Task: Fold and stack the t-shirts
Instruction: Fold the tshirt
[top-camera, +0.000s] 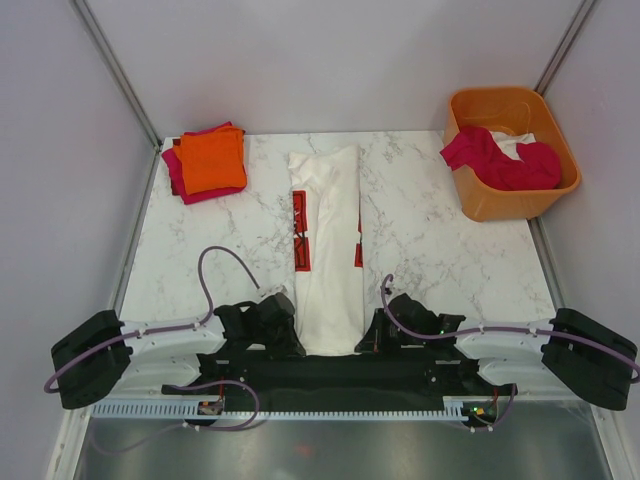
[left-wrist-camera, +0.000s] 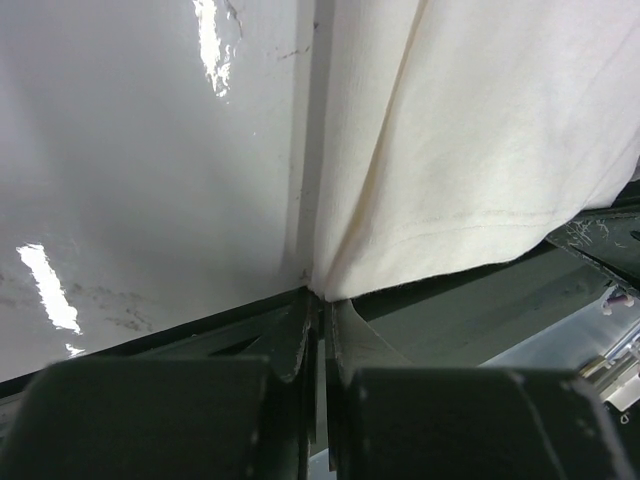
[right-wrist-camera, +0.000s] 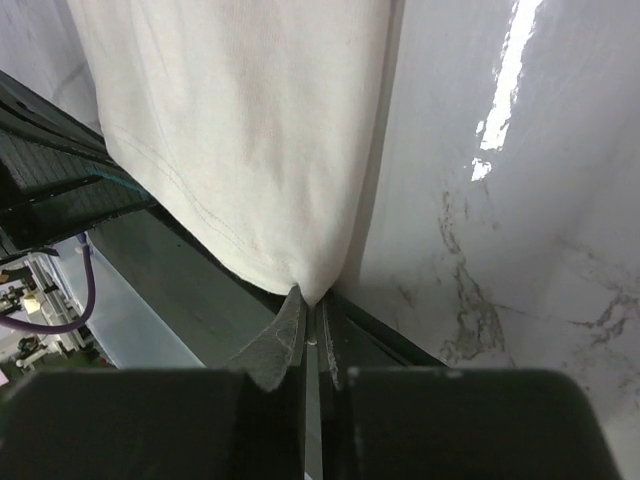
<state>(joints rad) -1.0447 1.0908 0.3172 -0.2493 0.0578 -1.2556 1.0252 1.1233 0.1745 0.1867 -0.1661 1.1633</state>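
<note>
The white t-shirt still lies long, so my right gripper should carry its hem corner up and outward, then lower to release it at the red panels' far end (top-camera: 355, 205).
A white t-shirt (top-camera: 327, 250) with red logo panels lies folded into a long strip down the middle of the marble table (top-camera: 440, 250). My left gripper (top-camera: 288, 335) is shut on its near left hem corner. In the left wrist view the white t-shirt (left-wrist-camera: 480, 150) ends in a corner pinched between the tips of the left gripper (left-wrist-camera: 320, 298). My right gripper (top-camera: 372, 335) is shut on the near right hem corner, seen in the right wrist view as the white t-shirt (right-wrist-camera: 240, 130) nipped by the right gripper (right-wrist-camera: 314, 300). Folded orange and magenta-red t-shirts (top-camera: 208, 162) are stacked at the far left.
An orange plastic tub (top-camera: 513, 190) stands at the far right holding a crumpled magenta-red t-shirt (top-camera: 500, 160) and some white cloth (top-camera: 505, 142). Grey walls close in the table on three sides. The arms' black base bar (top-camera: 330, 375) runs along the near edge.
</note>
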